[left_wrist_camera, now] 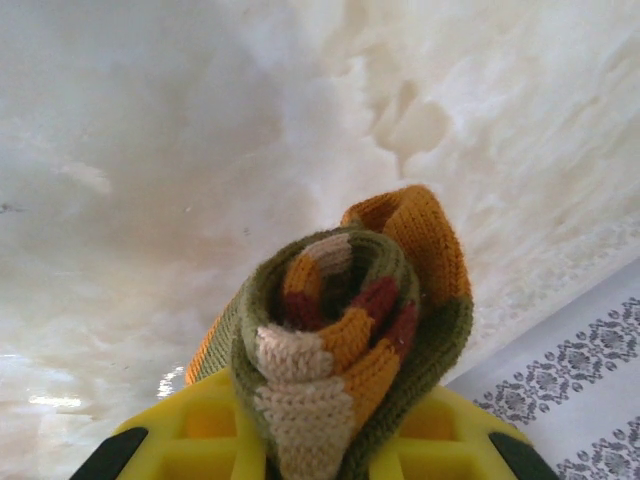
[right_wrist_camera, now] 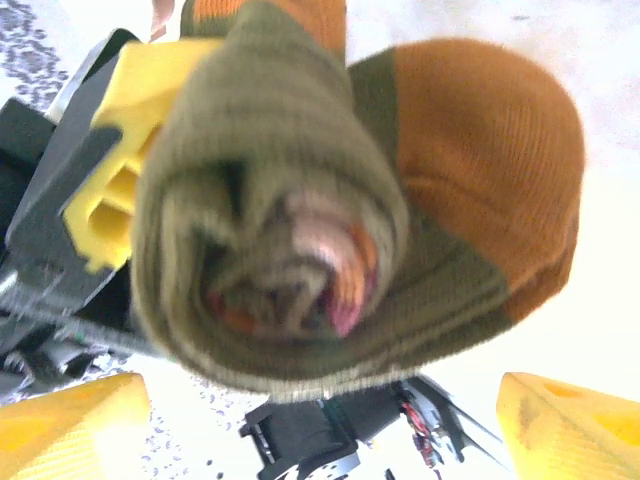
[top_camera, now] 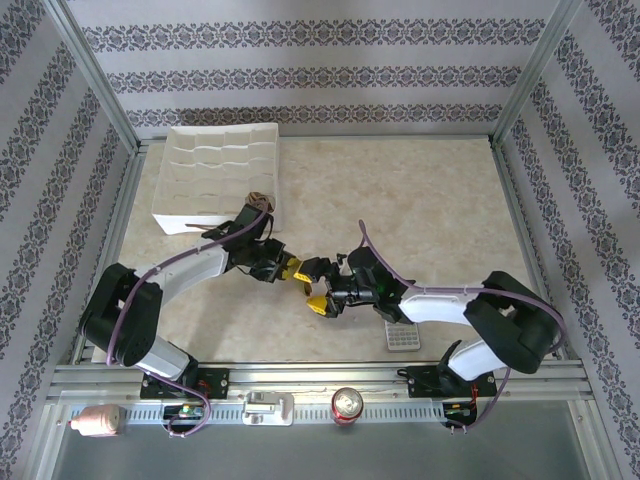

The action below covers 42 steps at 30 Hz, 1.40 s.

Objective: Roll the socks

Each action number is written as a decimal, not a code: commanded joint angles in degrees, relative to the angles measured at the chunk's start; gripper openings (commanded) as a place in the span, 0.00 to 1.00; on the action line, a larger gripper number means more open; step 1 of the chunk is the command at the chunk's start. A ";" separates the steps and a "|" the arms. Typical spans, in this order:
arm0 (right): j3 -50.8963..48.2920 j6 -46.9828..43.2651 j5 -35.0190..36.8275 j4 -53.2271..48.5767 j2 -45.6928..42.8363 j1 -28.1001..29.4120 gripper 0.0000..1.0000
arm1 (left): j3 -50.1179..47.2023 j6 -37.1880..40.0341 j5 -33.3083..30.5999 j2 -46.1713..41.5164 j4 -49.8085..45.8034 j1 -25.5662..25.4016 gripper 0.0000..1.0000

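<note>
The rolled sock's loose end [top_camera: 307, 288] [right_wrist_camera: 280, 265] sticks out of the left gripper just ahead, so my right gripper will next move its open fingers forward around it and close.
A rolled olive green sock [left_wrist_camera: 350, 310] with an orange toe and striped cuff is clamped between the yellow fingers of my left gripper [left_wrist_camera: 330, 445], which is shut on it above the table. In the right wrist view the same roll [right_wrist_camera: 290, 200] hangs just in front of my right gripper [right_wrist_camera: 320, 430], whose yellow fingertips [right_wrist_camera: 70, 420] stand wide apart below it without touching it. From above, the left gripper [top_camera: 285, 268] and right gripper [top_camera: 316, 286] meet tip to tip at mid-table. A brown patterned sock roll [top_camera: 258, 199] sits in the tray's near right corner.
A white compartment tray [top_camera: 215, 170] stands at the back left. A white keypad device [top_camera: 402, 338] lies near the right arm's base. A can [top_camera: 347, 403] and a pink object [top_camera: 97, 422] rest on the front rail.
</note>
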 commanded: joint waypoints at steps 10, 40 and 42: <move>4.17 6.66 5.79 7.28 3.59 1.23 0.89 | 5.96 1.85 1.90 0.51 -3.75 0.95 0.00; 8.30 -7.44 1.78 -4.81 2.79 -4.70 0.46 | 1.09 0.09 4.41 -6.12 -5.02 1.03 0.00; 9.23 -8.46 1.76 -6.06 2.72 -4.66 0.38 | 0.91 -0.17 4.50 -6.10 -4.69 1.03 0.00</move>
